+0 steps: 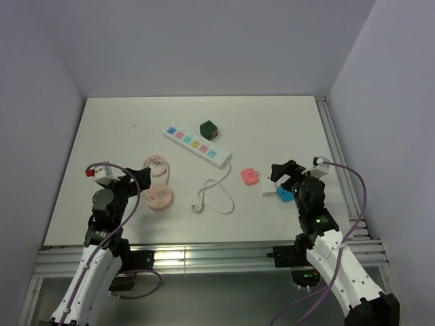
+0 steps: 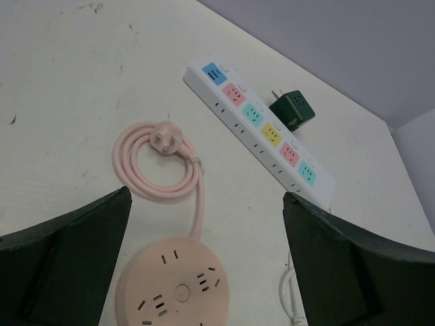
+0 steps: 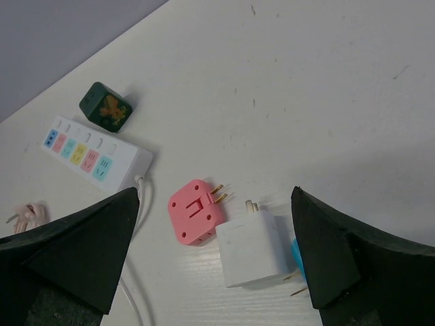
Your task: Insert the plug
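The robot's right gripper will next move outward and to the left in the top view, then down over the dark green cube adapter (image 1: 209, 130) (image 3: 106, 107), because the adapter lies unplugged behind the white power strip.
A white power strip (image 1: 194, 145) with coloured sockets lies mid-table; it also shows in the left wrist view (image 2: 258, 122) and the right wrist view (image 3: 95, 155). A pink round socket (image 1: 159, 198) (image 2: 173, 285) has a coiled pink cord ending in a loose plug (image 2: 165, 138). A pink adapter (image 1: 251, 177) (image 3: 197, 212), a white adapter (image 1: 270, 188) (image 3: 253, 247) and a blue one (image 1: 284, 195) (image 3: 297, 257) lie together. My left gripper (image 1: 141, 182) (image 2: 205, 204) is open above the round socket. My right gripper (image 1: 289, 175) (image 3: 216, 197) is open above the adapters.
A dark green cube adapter (image 1: 209, 128) (image 2: 291, 110) (image 3: 105, 106) sits just behind the strip. The strip's white cable (image 1: 214, 193) (image 2: 291, 299) loops toward the front. Walls enclose the table at the back and both sides.
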`<state>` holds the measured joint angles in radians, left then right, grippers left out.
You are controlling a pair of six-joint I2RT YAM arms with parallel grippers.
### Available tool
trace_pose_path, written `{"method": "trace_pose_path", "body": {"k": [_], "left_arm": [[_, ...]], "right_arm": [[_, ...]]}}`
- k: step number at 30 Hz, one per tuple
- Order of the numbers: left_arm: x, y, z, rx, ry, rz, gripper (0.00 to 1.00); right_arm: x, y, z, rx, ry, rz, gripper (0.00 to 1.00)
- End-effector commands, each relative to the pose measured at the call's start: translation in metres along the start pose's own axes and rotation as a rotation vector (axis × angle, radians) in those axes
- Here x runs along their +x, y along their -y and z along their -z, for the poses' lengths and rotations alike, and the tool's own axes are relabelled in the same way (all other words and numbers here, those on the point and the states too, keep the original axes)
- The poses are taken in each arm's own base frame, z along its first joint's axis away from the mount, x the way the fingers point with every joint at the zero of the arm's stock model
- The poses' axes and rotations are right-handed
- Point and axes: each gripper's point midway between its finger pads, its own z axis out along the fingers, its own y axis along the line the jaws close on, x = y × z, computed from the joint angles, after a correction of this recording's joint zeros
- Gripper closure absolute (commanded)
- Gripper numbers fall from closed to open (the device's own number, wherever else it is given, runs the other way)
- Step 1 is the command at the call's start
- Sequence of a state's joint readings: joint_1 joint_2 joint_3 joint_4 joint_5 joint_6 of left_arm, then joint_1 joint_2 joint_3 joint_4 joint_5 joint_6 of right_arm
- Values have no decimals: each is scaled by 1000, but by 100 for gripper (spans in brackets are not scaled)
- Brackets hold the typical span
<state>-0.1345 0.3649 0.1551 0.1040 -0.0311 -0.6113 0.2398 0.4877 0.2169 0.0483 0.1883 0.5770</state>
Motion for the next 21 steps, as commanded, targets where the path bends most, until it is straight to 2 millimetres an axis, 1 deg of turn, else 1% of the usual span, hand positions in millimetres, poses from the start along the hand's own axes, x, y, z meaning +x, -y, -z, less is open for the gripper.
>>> {"method": "trace_pose_path", "body": {"k": [1,5,9,12,13,14,15,16,17,19,20,21], "left_arm": [[-13,8,-1,17,42,21,0],[-13,1,-3,-24,42,39,1],[-9,0,-5,-31,21,36,0],[-9,-2,-7,-42,16,37,1],[-8,0,-7,-33,10,37,0],[-8,0,-7,-35,7,34,0],[-8,1,-7,-31,7,32,0],[-8,1,-7,-31,5,32,0],[-7,0,-7,-32,6,32,1],[-7,0,-8,-35,7,35,1],[-8,0,-8,-34,9,36,0],[-6,-1,-8,-36,3,37,0]], "right_arm": [[-14,-14,0,-60,46,7,0],[-9,-17,-3,-78,16,26,0],[6,-36,-11,-156,-90,71,0],[10,-42,-20,-135,-161,104,1],[14,-49,-21,-152,-179,115,1],[13,-54,-22,-166,-183,128,2],[17,-58,-24,-172,-198,138,4],[19,-62,-24,-185,-206,148,4],[21,-76,-22,-226,-214,178,5],[30,-88,-24,-249,-247,223,5],[38,-99,-21,-265,-261,254,5],[41,-108,-26,-258,-283,289,5]]}}
